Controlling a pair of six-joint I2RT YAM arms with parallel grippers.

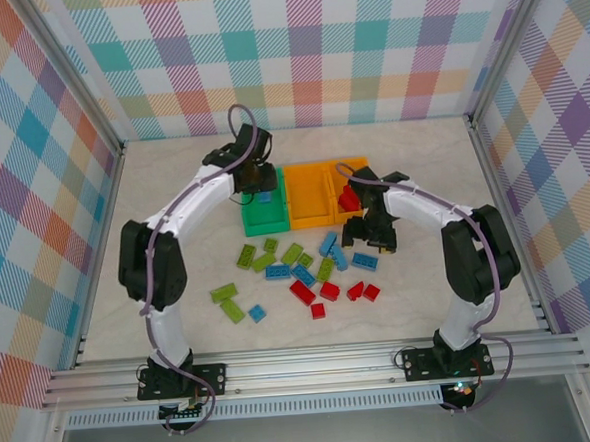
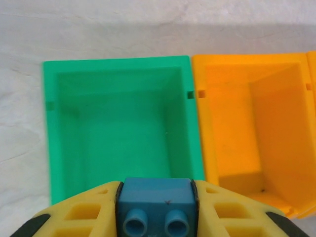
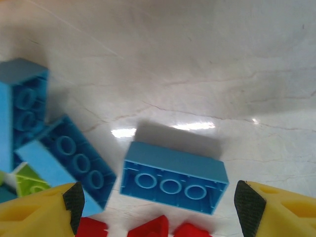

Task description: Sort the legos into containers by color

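Observation:
I will lower my left gripper into the green bin next and release the small blue brick (image 2: 155, 200), because the bin is empty and open directly below.
My left gripper (image 1: 261, 186) hangs over the green bin (image 1: 258, 223), shut on a small blue brick (image 2: 155, 200) between its yellow fingers (image 2: 81, 215). In the left wrist view the green bin (image 2: 116, 64) lies empty below, with an orange bin (image 2: 247, 63) to its right. My right gripper (image 1: 370, 236) stands open just above the table, a blue brick (image 3: 173, 175) lying underside up between its fingertips (image 3: 245, 202). Red bricks (image 1: 349, 198) rest in the right orange bin (image 1: 358, 165). Loose lime (image 1: 264, 261), blue (image 1: 303, 275) and red (image 1: 329, 290) bricks are scattered in front of the bins.
The middle orange bin (image 1: 312, 218) sits between the other two, all three touching side by side. More blue bricks (image 3: 74, 160) and red ones (image 3: 148, 229) crowd the right gripper's left and near side. Checkered walls and a metal frame (image 1: 314, 365) enclose the table.

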